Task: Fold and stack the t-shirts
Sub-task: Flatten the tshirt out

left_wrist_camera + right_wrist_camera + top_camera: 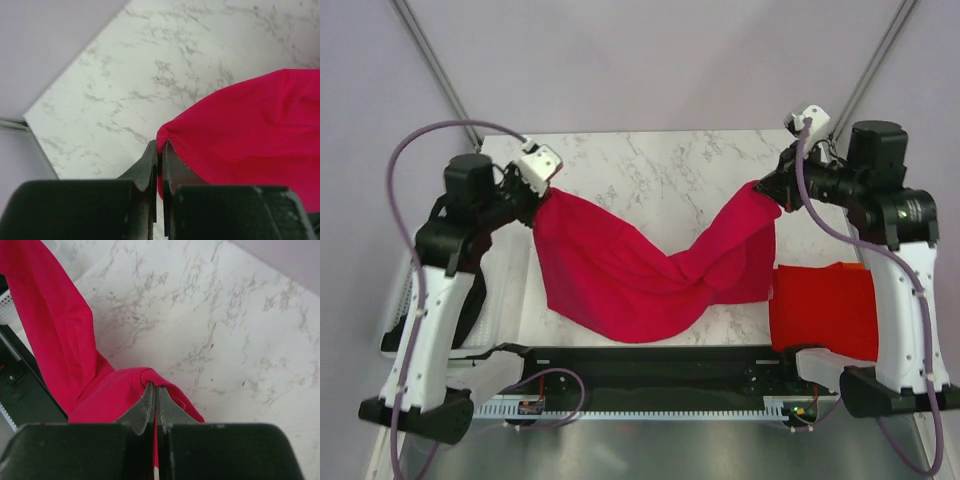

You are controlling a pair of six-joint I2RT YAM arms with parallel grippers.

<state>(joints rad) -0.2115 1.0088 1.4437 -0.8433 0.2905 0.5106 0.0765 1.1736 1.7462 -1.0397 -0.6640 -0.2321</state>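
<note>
I need to lower my left gripper toward the right in the top view next and release the t-shirt's end on the marble table, because that end still hangs above it.
A crimson-pink t-shirt (640, 270) hangs between my two grippers above the marble table (660, 165), sagging in the middle down to the near edge. My left gripper (538, 192) is shut on its left end; in the left wrist view the jaws (160, 146) pinch the cloth's edge (250, 130). My right gripper (768, 188) is shut on its right end; in the right wrist view the jaws (154, 387) pinch a fold of the cloth (75, 355). A bright red t-shirt (825, 305) lies folded at the table's near right, under the right arm.
A black rail (650, 360) runs along the table's near edge between the arm bases. A white slotted basket (395, 290) sits on the table's left side. Grey walls stand behind the table.
</note>
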